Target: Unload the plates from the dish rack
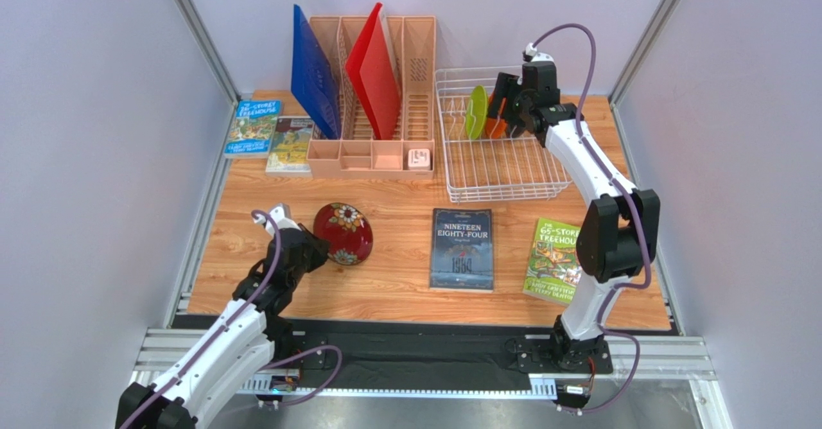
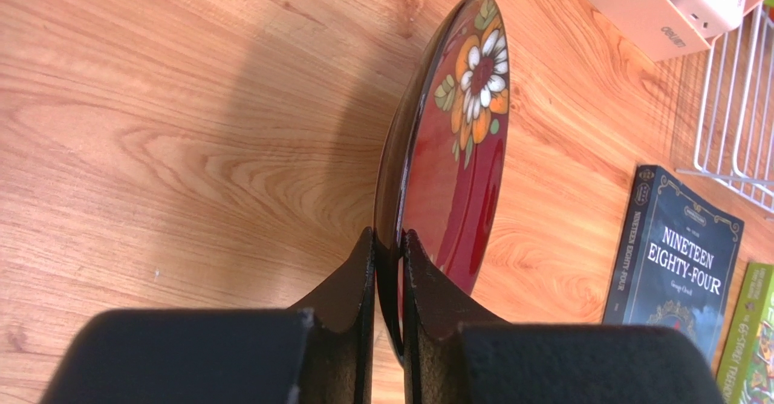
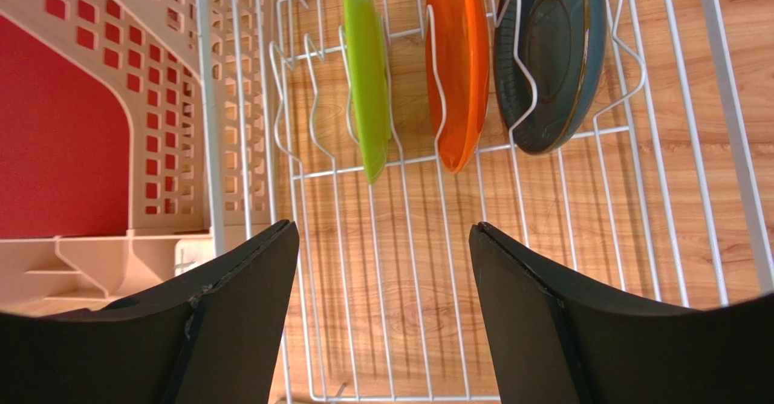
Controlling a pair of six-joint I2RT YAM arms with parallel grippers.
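My right gripper is open and will move down and toward the dish rack, with its fingers on both sides of the lime green plate's rim [image 1: 479,106] [image 3: 367,91], because the lime green plate stands upright with gaps on both sides.
My left gripper [image 1: 307,253] is shut on the rim of the dark red floral plate [image 1: 343,232], held tilted on edge low over the wooden table at front left. In the left wrist view the jaws [image 2: 389,236] pinch the plate's [image 2: 459,159] near rim. The white wire dish rack [image 1: 502,193] stands at the back right. My right gripper [image 1: 508,106] is open above it, empty [image 3: 383,227]. The lime green plate [image 3: 368,77], orange plate [image 3: 459,59] and dark teal-grey plate [image 3: 550,55] stand upright between the tines ahead of it. The rack's rim [image 3: 736,150] runs along the right.
A pinkish-tan organiser [image 1: 371,154] holding a blue board [image 1: 314,73] and a red board [image 1: 374,71] stands left of the rack. Books lie on the table: a dark one [image 1: 461,248], a green one [image 1: 552,258], and two at back left [image 1: 253,126].
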